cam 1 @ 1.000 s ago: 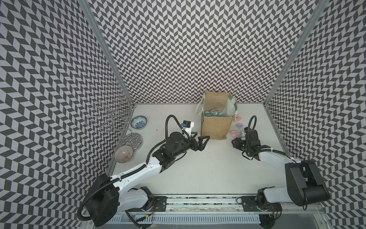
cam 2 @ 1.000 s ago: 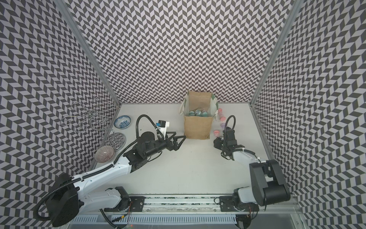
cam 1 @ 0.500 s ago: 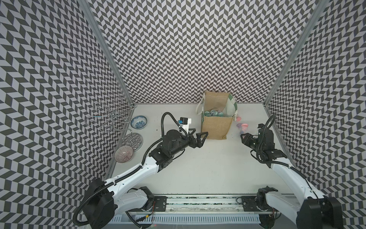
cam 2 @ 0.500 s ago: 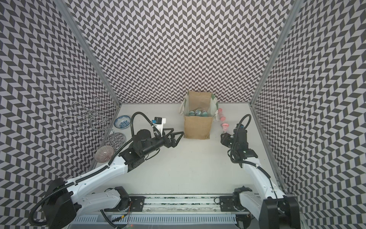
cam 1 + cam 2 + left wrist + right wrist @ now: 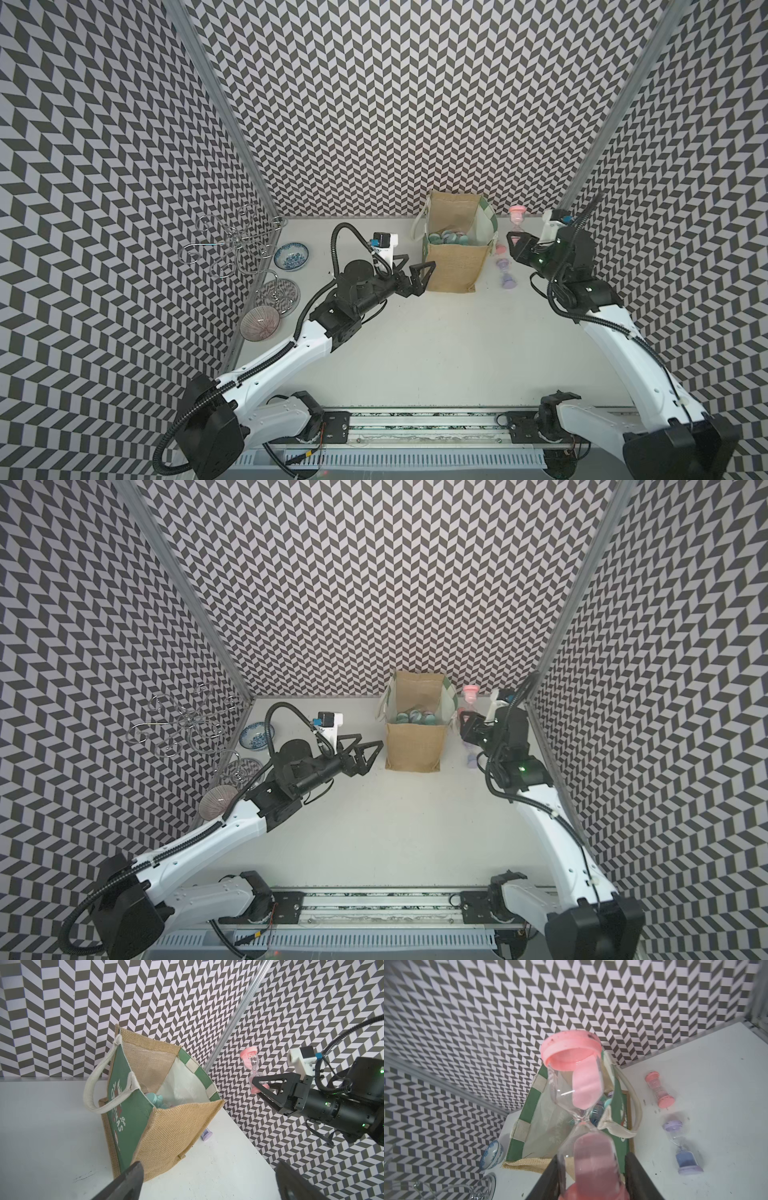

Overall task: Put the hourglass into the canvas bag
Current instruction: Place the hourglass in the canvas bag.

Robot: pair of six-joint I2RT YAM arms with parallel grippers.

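The pink hourglass still hangs outside the bag's rim, so it goes sideways over the bag's opening (image 5: 457,225) (image 5: 556,1123) next. There my right gripper releases the hourglass's lower bulb.
The canvas bag (image 5: 453,266) stands open at the back of the table, seen in both top views (image 5: 415,746), with several teal hourglasses (image 5: 446,239) inside. My right gripper (image 5: 513,241) is shut on the lower bulb of a pink hourglass (image 5: 516,218). It holds the hourglass upright in the air, just right of the bag's rim. The right wrist view shows this hourglass (image 5: 583,1088) between the fingers (image 5: 548,1178), with the bag's pale lining (image 5: 542,1126) behind. My left gripper (image 5: 417,267) is open and empty, next to the bag's left front corner (image 5: 166,1126).
A second pink hourglass (image 5: 658,1089) and a purple hourglass (image 5: 681,1147) lie on the table right of the bag. A blue patterned bowl (image 5: 291,256), a glass wire stand (image 5: 277,293) and a pink bowl (image 5: 259,323) sit along the left wall.
My right arm has risen from the table with the pink hourglass and now holds it high beside the bag. My left gripper has risen and moved slightly away from the bag.
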